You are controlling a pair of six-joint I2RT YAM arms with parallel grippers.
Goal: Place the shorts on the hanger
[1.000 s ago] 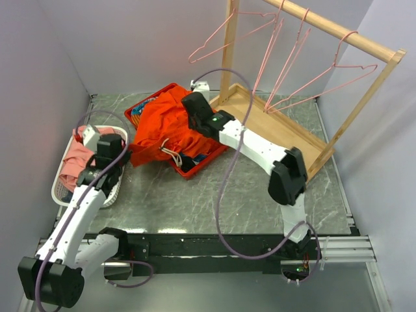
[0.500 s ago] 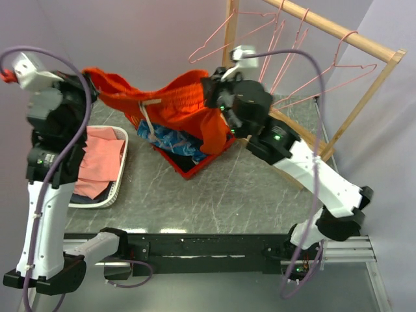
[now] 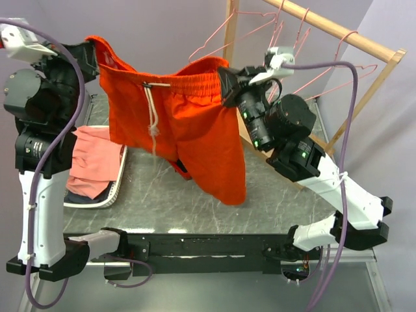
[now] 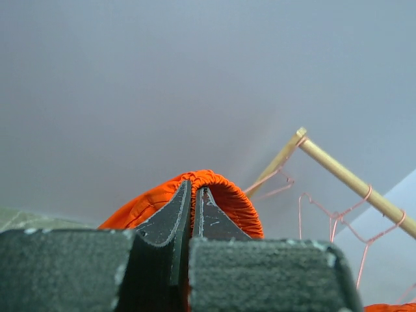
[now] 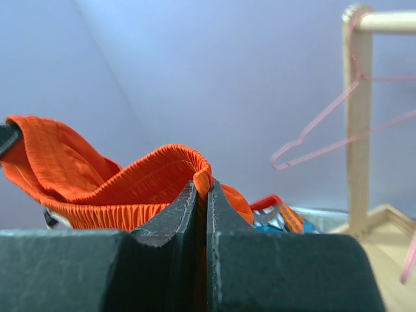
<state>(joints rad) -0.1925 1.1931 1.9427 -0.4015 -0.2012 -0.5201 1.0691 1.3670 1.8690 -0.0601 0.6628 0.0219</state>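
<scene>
My right gripper needs to lower, tipping its fingers down, to rest the shorts on bare tabletop between basket and rack and release the waistband.
The orange-red shorts hang spread out in the air above the table, white drawstring dangling. My left gripper is shut on the left end of the waistband. My right gripper is shut on the right end of the waistband. Several pink wire hangers hang from the wooden rail behind and to the right of the shorts. One hanger shows in the right wrist view, others in the left wrist view.
The wooden rack stands at the back right with its base on the table. A white basket with salmon-pink cloth sits at the left. A red bin with the blue patterned garment lies behind the shorts.
Both arms have lifted the shorts higher and pulled the waistband apart, so the shorts now hang flat and fully clear of the red bin.
</scene>
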